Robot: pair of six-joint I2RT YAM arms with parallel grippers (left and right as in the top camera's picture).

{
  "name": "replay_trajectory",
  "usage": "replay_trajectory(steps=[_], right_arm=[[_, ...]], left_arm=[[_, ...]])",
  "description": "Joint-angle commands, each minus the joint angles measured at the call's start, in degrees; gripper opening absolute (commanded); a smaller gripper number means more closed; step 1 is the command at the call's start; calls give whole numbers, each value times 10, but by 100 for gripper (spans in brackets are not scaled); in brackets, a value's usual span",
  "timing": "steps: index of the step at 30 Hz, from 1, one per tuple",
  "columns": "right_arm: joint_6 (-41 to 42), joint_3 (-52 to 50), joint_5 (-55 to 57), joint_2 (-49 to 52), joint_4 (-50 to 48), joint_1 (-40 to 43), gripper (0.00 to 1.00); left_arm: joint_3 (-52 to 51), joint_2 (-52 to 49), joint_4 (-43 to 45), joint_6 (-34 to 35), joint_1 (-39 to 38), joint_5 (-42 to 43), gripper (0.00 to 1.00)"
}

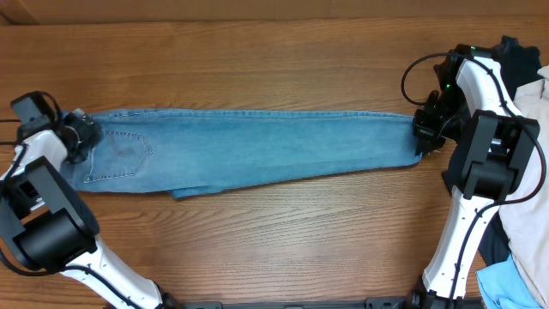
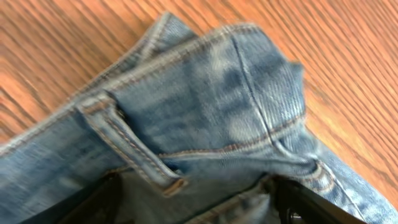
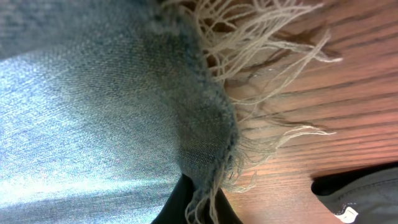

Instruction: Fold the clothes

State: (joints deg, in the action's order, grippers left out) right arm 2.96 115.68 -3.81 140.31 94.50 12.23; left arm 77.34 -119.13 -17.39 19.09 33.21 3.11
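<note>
The outstretched leg needs to be folded onto the denim beside the back pocket, which is to the gripper's left in the overhead view. My right gripper needs to lift, fold the leg over and let go.
The light blue jeans lie stretched flat across the wooden table, waistband at the left and hems at the right. My left gripper is at the waistband end. In the left wrist view its dark fingers stand wide apart, open, with the waistband denim and a belt loop between and above them. My right gripper is at the hem end. In the right wrist view it is shut on the frayed hem, with loose threads hanging over the fingers.
A pile of other garments sits at the table's right edge: a dark one, a cream cloth and a pale blue piece. A fold of denim sticks out below the jeans.
</note>
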Motion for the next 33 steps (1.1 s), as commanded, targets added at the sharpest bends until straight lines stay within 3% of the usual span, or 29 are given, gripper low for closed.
replay_trajectory(steps=[1,10,16,23,33], right_arm=[[-1,-2,37,6,-6,7,4],[-2,-2,23,6,-35,7,4],[-1,3,21,3,-84,9,4],[0,50,33,-38,-96,30,4],[18,120,53,-90,-41,141,4]], left_arm=[[45,-27,-33,-34,45,-27,80],[207,-27,-261,-66,51,-12,88],[302,-27,-425,-62,50,65,95],[302,-27,-501,-62,50,69,92],[302,-27,-518,-62,50,69,93]])
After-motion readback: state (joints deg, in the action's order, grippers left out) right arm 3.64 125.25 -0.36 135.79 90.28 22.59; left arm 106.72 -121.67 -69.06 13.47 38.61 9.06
